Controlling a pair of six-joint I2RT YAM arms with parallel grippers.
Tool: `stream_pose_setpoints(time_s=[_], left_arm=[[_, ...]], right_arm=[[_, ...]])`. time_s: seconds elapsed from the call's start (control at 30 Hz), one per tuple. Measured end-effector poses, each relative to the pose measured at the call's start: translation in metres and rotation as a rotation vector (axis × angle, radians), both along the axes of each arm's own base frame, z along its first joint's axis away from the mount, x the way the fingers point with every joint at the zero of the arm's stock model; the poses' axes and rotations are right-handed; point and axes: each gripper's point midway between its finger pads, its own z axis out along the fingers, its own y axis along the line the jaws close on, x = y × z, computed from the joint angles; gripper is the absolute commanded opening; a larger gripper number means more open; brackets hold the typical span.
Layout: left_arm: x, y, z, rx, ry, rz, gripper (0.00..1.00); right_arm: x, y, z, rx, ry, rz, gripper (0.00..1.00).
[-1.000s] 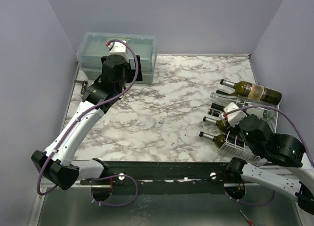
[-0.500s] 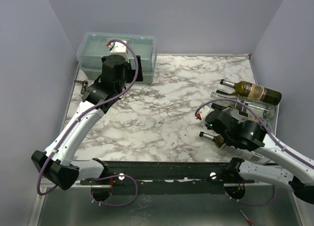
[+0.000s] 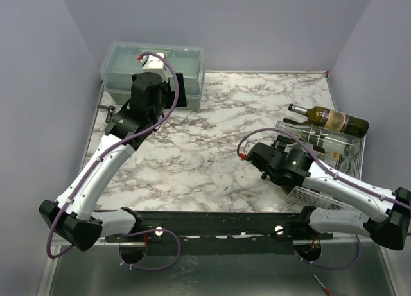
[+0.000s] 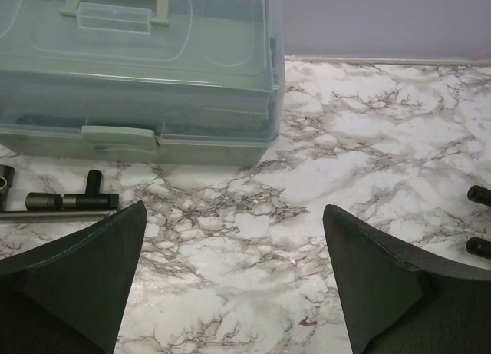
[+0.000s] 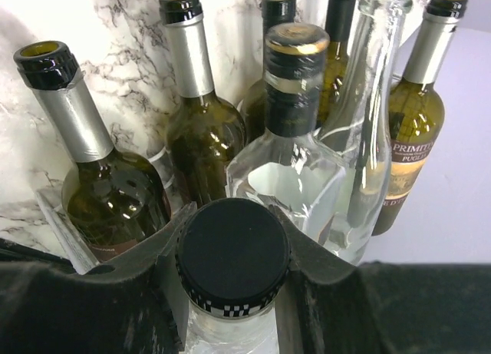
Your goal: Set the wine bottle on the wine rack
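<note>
The robot should pull its right gripper back and down, bringing the capped clear bottle onto the near dark green bottles, before letting go of it.
The white wire wine rack (image 3: 307, 194) stands at the table's right edge and holds several bottles lying with their necks to the left. In the right wrist view my right gripper (image 5: 232, 217) is shut round the neck of a clear wine bottle with a black screw cap (image 5: 232, 256). Dark green bottles (image 5: 201, 143) and clear bottles (image 5: 291, 177) lie just beyond it. In the top view the right gripper (image 3: 287, 171) is at the rack's left side, and the arm hides the held bottle. My left gripper (image 4: 230, 277) is open and empty above the marble.
A translucent grey-green toolbox (image 3: 154, 71) stands at the back left and also shows in the left wrist view (image 4: 138, 70). A small metal tool (image 4: 61, 202) lies in front of it. A labelled green bottle (image 3: 331, 119) lies on top at the rack's far end.
My right arm has swung left and stretched out, bringing its wrist from the rack's near corner to the bottle necks at the rack's left side. The left arm has barely moved.
</note>
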Motion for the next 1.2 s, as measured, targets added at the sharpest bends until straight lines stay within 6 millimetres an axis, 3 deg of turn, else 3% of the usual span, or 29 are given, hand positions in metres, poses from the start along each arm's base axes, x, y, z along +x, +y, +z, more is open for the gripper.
stream_pose_setpoints(time_s=[0.23,0.43,1.1,1.2], left_arm=[[-0.004,-0.004,0.003,-0.003,-0.007,-0.013,0.99],[-0.005,-0.003,0.005,-0.007,-0.012,-0.013,0.99],[-0.011,-0.002,0.013,-0.018,-0.032,-0.02,0.99],[-0.01,-0.002,0.013,-0.018,-0.032,-0.019,0.99]], right_arm=[[-0.003,-0.002,-0.025,-0.098,0.082,-0.001,0.0],[-0.014,-0.021,-0.047,-0.234,0.163,-0.01,0.0],[-0.029,-0.051,-0.05,-0.338,0.165,0.002,0.01],[-0.03,-0.058,-0.051,-0.339,0.136,0.014,0.09]])
